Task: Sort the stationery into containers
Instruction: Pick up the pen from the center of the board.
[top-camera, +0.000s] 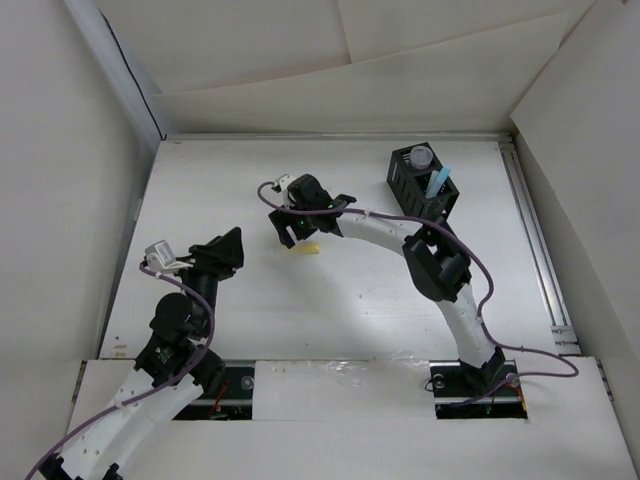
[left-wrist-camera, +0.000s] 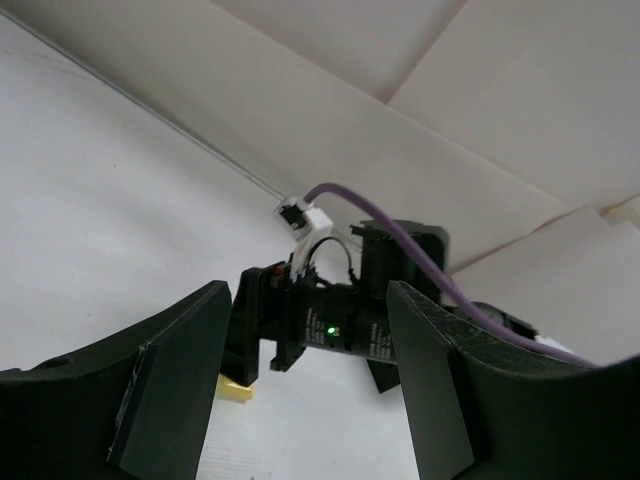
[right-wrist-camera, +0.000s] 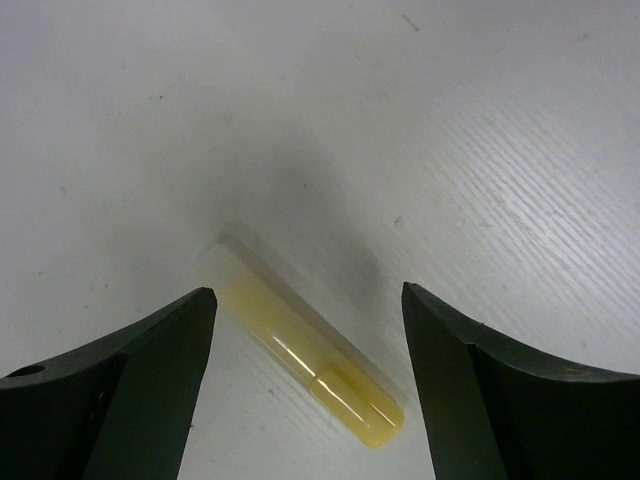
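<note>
The marker slants below my open fingers, pale end nearer one. My right gripper should lower and move toward the pale end of the yellow marker to close.
A yellow marker lies flat on the white table, also in the top view and the left wrist view. My right gripper is open right above it, its jaws either side of the marker without touching it. The black organizer stands at the back right and holds a grey cylinder and a light blue stick. My left gripper is open and empty at the left, its jaws pointing toward the right gripper.
Paper walls rise at the back and both sides. A purple cable runs along the right arm. A metal rail lines the table's right edge.
</note>
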